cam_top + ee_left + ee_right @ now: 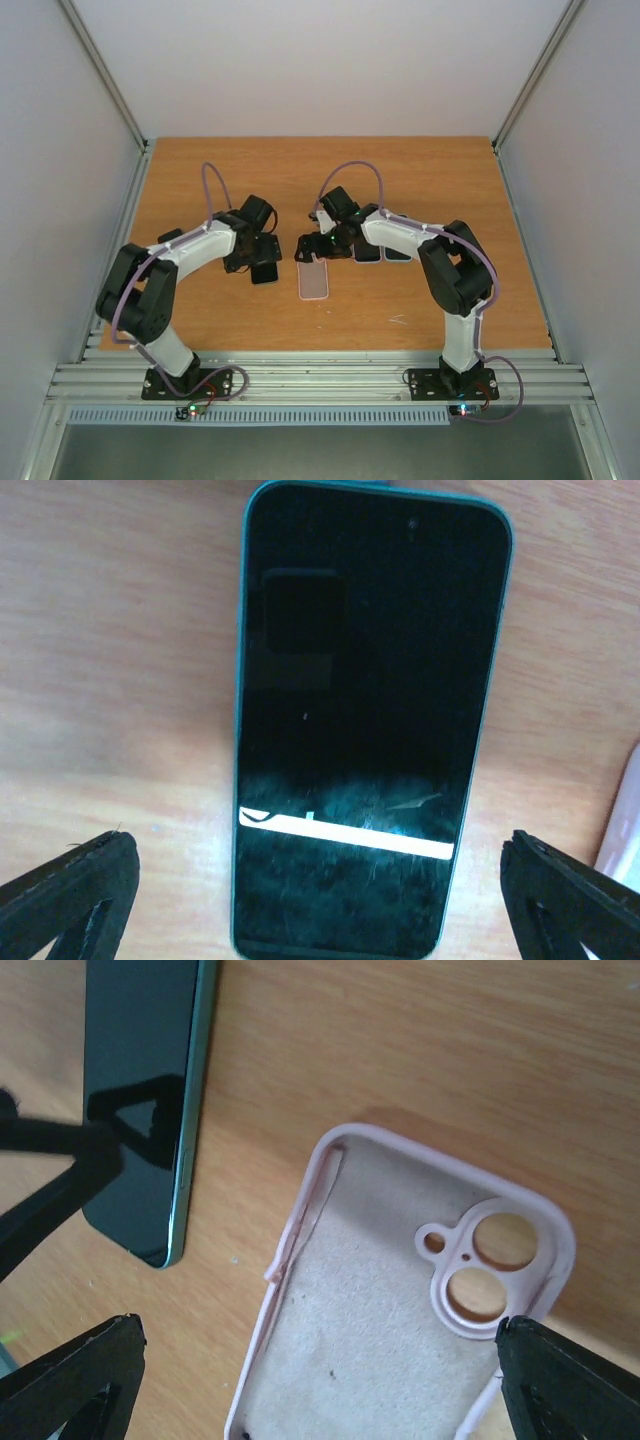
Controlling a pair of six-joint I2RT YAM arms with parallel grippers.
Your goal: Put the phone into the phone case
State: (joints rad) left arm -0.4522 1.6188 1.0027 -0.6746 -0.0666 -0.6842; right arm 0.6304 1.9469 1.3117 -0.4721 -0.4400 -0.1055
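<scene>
I should next lower my left gripper over the phone's middle (264, 268) (355, 740) below it and close on the phone's long edges, because the open fingers are already on both sides of its width.
The phone (365, 720) has a black screen and a teal rim and lies face up on the wooden table; it also shows in the top view (265, 272) and the right wrist view (140, 1090). My left gripper (320, 910) is open, its fingers either side of the phone's near end, and sits just behind the phone in the top view (258, 250). The pink phone case (400, 1330) lies open side up with its camera cut-outs showing, just right of the phone (314, 281). My right gripper (320, 1380) is open above the case, one finger either side (318, 246).
Two dark flat things (380, 252) lie by the right arm's wrist. The wooden table (420, 180) is walled by white panels on three sides, with a metal rail (320, 378) at the near edge. The case's edge shows in the left wrist view (625, 820).
</scene>
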